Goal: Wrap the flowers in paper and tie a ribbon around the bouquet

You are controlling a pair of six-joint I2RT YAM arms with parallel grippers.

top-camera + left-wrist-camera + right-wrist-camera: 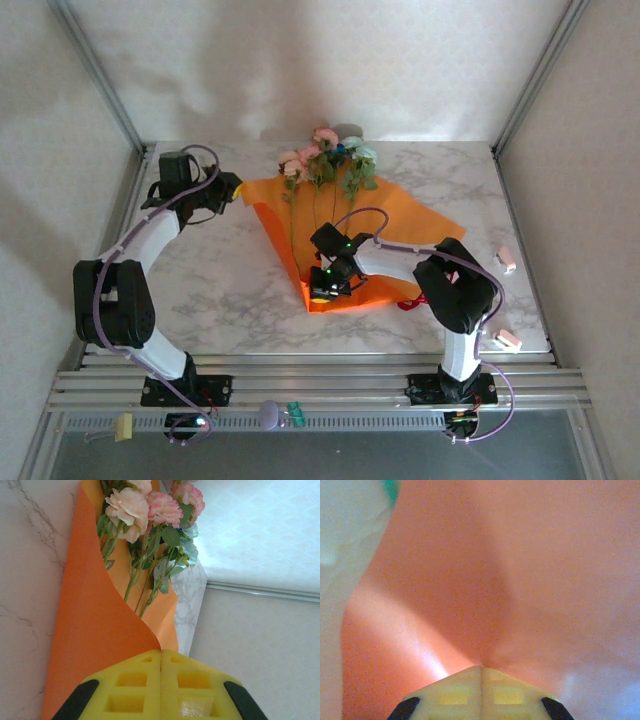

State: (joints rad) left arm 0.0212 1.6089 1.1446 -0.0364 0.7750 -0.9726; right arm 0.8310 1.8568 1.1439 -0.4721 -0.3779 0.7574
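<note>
The bare marble is just back of my right gripper, so next I will ease the gripper a little back toward the bar and let go of the paper's near corner.
The flowers [325, 158], pink, pale and one blue, lie as a loose bouquet with their heads at the far edge of the orange paper [400, 235]. Their stems run down the sheet. My left gripper [232, 187] is shut on the paper's left corner. In the left wrist view the yellow fingers [130, 690] pinch that corner [161, 652], and the paper [90, 620] curls up beside the flowers [150, 510]. My right gripper [322, 292] is shut on the near corner, with lifted paper [520, 580] rising from the gripper [481, 669]. A bit of red ribbon [408, 303] peeks out by the right arm.
Two small pink-and-white objects [506, 258] [508, 340] lie near the marble table's right edge. On the rail in front of the arm bases sit a purple item [270, 412], a green one [296, 410] and a yellow clip [123, 427]. White walls enclose the table.
</note>
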